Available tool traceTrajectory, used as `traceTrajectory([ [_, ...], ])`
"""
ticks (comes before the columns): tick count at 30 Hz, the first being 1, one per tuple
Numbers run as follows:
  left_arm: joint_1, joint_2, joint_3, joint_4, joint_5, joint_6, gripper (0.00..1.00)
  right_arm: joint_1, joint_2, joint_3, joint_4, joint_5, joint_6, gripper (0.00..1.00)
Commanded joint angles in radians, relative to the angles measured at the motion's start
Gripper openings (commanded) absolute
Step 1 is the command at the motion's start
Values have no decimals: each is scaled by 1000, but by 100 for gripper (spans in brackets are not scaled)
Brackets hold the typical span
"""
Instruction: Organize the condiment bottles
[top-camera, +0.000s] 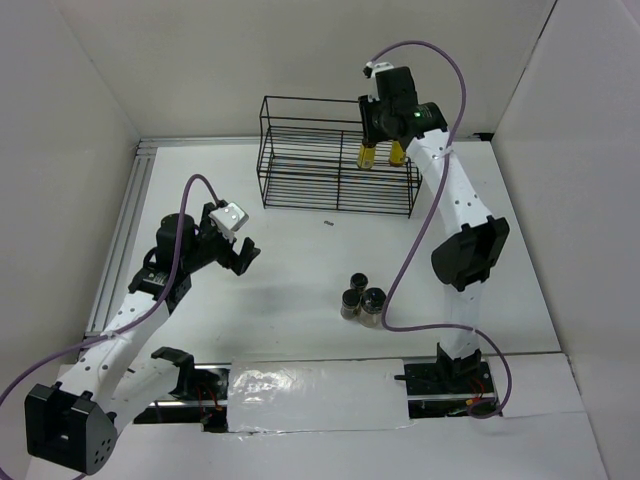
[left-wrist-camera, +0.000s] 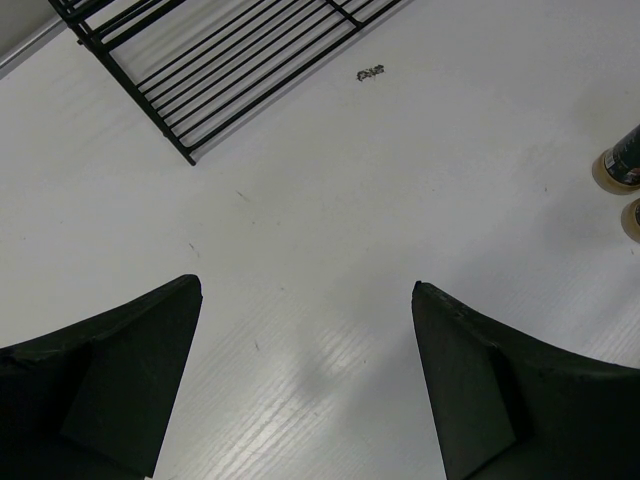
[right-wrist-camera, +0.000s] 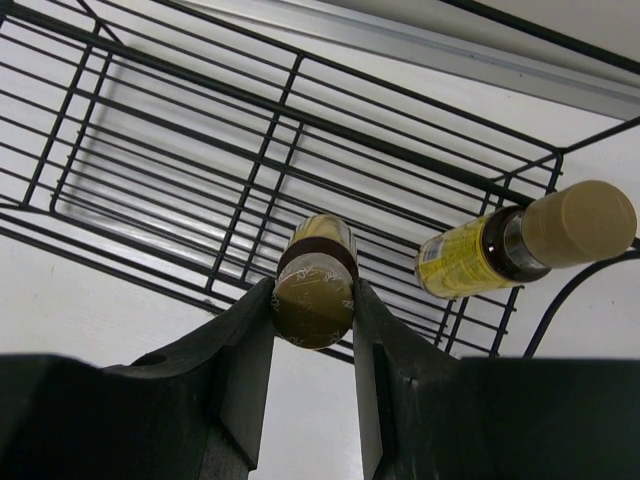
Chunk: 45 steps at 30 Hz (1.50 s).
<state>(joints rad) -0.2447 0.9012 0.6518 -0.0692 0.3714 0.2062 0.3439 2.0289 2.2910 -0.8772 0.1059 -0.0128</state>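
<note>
The tan cap still hangs over the rack's front edge, so I should next move my right gripper outward, deeper over the rack (right-wrist-camera: 315, 212) and slightly away from the other yellow bottle.
Two slim yellow bottles stand on the lower shelf of the black wire rack (top-camera: 300, 160) at its right end. My right gripper (top-camera: 383, 128) is shut on the tan cap of the left yellow bottle (right-wrist-camera: 315, 285), which also shows in the top view (top-camera: 367, 157). The other yellow bottle (right-wrist-camera: 525, 245) stands beside it on the right, seen from above too (top-camera: 397, 153). Three dark-lidded jars (top-camera: 362, 299) cluster on the table in front of the rack, two at the left wrist view's edge (left-wrist-camera: 622, 165). My left gripper (left-wrist-camera: 305, 290) is open and empty over bare table.
White walls enclose the table on three sides. A small dark speck (top-camera: 328, 223) lies in front of the rack. A metal rail (top-camera: 130, 210) runs along the left edge. The rack's front corner (left-wrist-camera: 185, 150) shows in the left wrist view.
</note>
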Motion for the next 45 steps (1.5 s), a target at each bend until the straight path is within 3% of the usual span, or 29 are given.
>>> traceTrajectory([
  [1,-1,2,9,20,4,2,99,-8,39,35,84,-26,1,7],
  [20,-1,-8,-7,28,-15,19,99,-20,80,-1,165,-5,4,11],
  [25,1,-8,-9,25,-9,12,99,-22,71,-25,178,-9,1,29],
  [36,1,-10,-15,26,-14,19,99,-23,68,-36,187,-20,2,42],
  [45,-1,-13,-15,29,-11,22,99,-25,62,-38,191,-35,-3,59],
])
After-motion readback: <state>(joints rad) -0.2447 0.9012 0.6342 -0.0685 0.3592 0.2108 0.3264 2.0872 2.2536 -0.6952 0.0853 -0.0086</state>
